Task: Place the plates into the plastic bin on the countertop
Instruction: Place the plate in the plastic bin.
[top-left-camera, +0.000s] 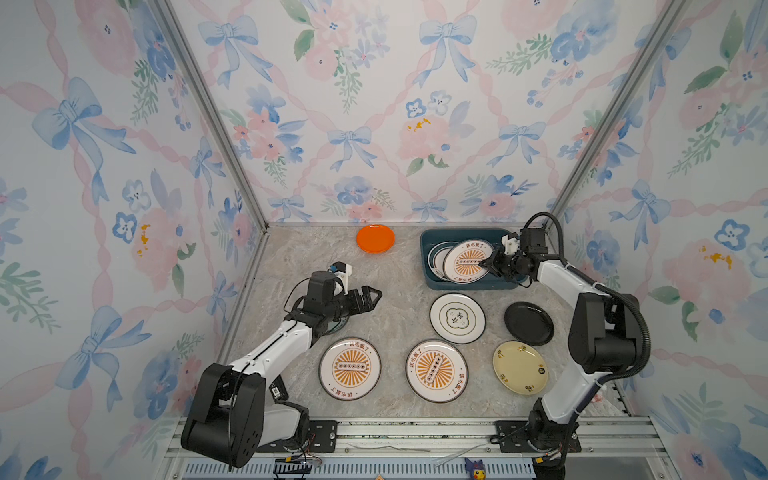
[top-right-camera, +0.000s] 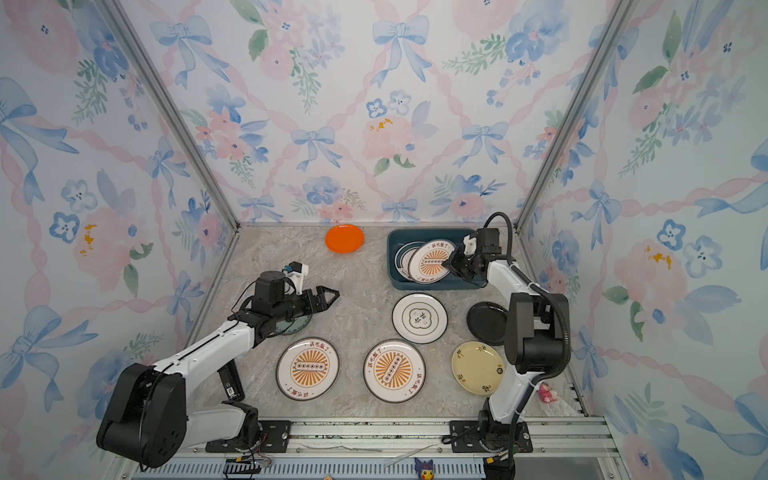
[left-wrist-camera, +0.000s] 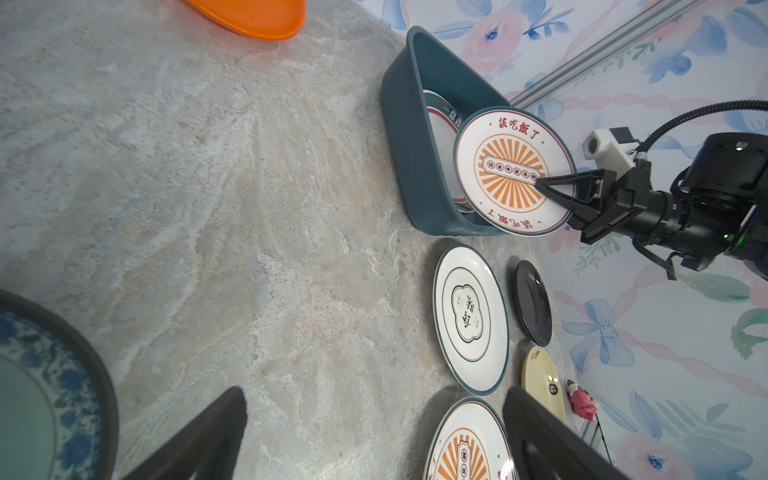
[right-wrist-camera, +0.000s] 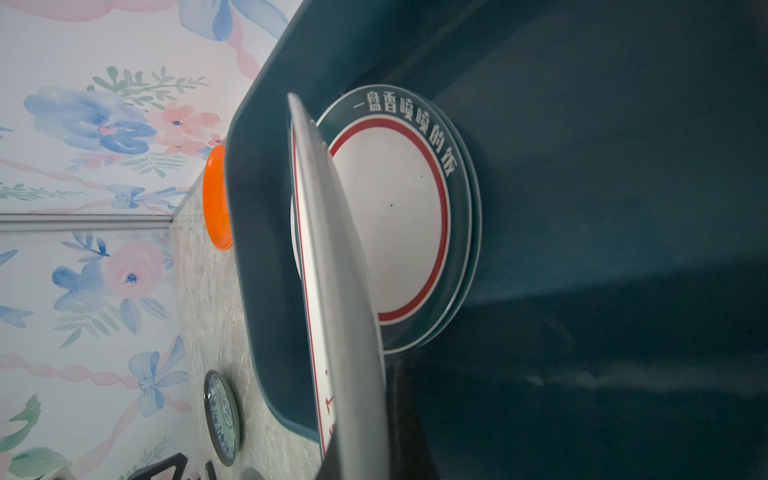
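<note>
I need to lower my right gripper into the plastic bin and release the sunburst plate's rim over the navy-rimmed plate, because the sunburst plate still hangs tilted above it.
My right gripper is shut on the rim of a sunburst plate, held tilted over the plastic bin. A navy-rimmed plate lies inside the bin. My left gripper hovers open and empty above the countertop, with a teal plate under its arm. On the countertop lie two sunburst plates, a green-emblem plate, a black plate, a pale yellow plate and an orange plate.
Floral walls close the left, back and right sides. An aluminium rail carrying both arm bases runs along the front. A small pink toy lies by the right wall.
</note>
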